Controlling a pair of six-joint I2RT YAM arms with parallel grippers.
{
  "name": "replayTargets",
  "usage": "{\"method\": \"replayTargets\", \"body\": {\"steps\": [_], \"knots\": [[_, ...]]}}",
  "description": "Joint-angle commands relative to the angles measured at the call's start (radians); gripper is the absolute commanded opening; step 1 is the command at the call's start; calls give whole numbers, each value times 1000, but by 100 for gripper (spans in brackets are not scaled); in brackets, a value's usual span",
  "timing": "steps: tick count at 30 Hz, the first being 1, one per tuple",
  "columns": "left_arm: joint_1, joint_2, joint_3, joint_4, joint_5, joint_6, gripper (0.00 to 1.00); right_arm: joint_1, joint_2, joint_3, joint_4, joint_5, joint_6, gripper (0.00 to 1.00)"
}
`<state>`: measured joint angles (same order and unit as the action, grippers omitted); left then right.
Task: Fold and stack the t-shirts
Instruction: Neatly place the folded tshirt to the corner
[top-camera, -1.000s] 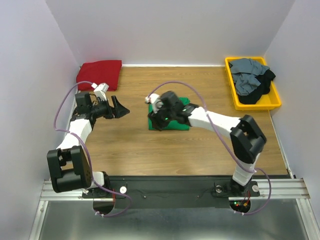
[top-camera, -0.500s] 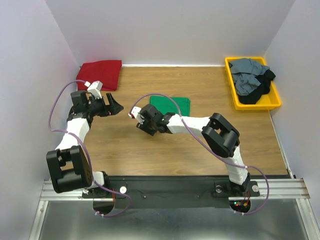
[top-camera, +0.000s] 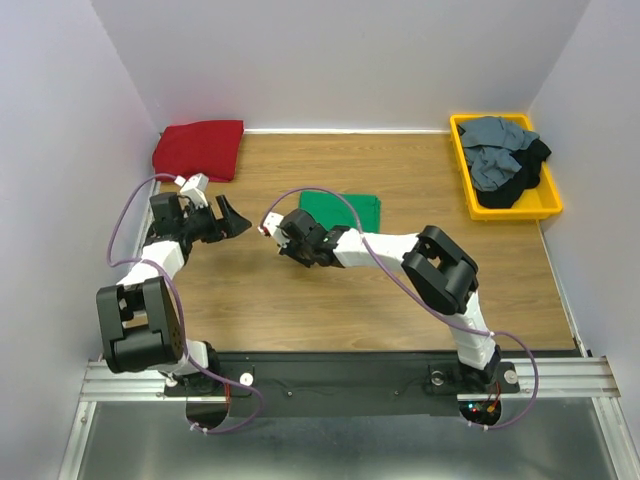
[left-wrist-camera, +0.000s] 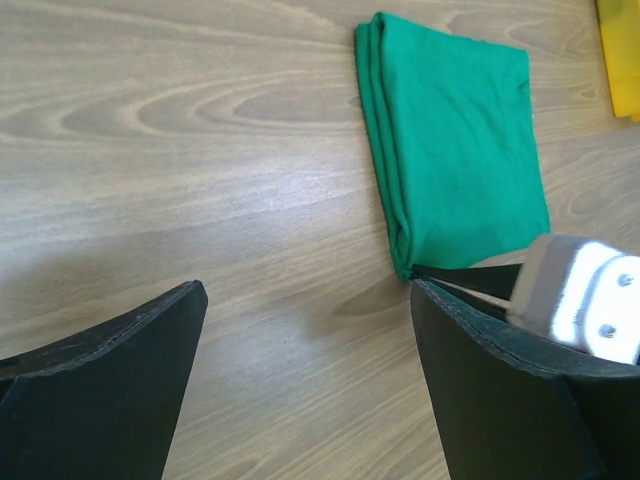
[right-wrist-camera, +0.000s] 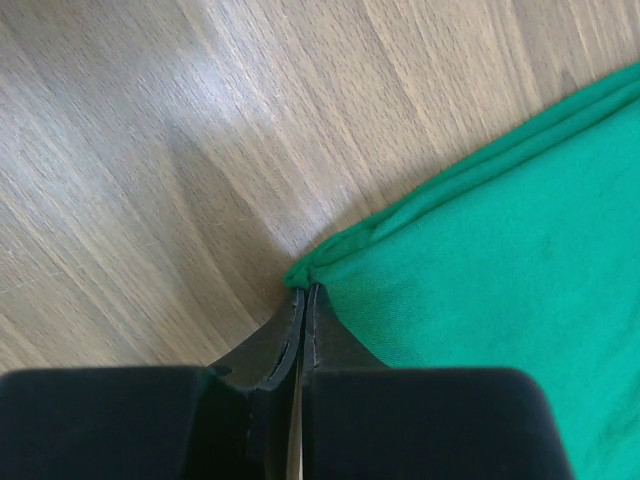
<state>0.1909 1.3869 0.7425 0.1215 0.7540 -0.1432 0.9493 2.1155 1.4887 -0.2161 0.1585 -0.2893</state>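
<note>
I should next move my left gripper down and to its right in the top view, so that it straddles both layers of the green t-shirt's doubled edge midway.
A bright green t-shirt (top-camera: 343, 210) lies folded into a rectangle in the middle of the table (top-camera: 300, 300); it also shows in the left wrist view (left-wrist-camera: 460, 140) and the right wrist view (right-wrist-camera: 500, 250). My right gripper (top-camera: 304, 232) (right-wrist-camera: 303, 292) is shut, its tips pinching the shirt's near-left corner between them. Left of the shirt, my left gripper (top-camera: 238, 218) (left-wrist-camera: 305, 290) hangs open over bare wood. A dark red t-shirt (top-camera: 198, 148) lies folded in the far left corner. Grey and black t-shirts (top-camera: 505, 160) are heaped in the yellow tray.
The yellow tray (top-camera: 461, 165) stands at the far right against the wall. White walls close the table on three sides. In the left wrist view, the right arm's finger (left-wrist-camera: 480, 280) shows at the green shirt's corner.
My right gripper came off the top of the green shirt, moved left to its near-left corner and shut. The left gripper drew back a little to the left, still open.
</note>
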Motion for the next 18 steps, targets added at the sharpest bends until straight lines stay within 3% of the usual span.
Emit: {"method": "replayTargets", "body": {"steps": [1, 12, 18], "knots": [[-14, 29, -45, 151, 33, -99, 94, -21, -57, 2, 4, -95, 44, 1], [-123, 165, -158, 498, 12, -454, 96, -47, -146, 16, 4, -154, 55, 1], [-278, 244, -111, 607, -111, -620, 96, -61, -144, 31, 6, -197, 75, 1]]}}
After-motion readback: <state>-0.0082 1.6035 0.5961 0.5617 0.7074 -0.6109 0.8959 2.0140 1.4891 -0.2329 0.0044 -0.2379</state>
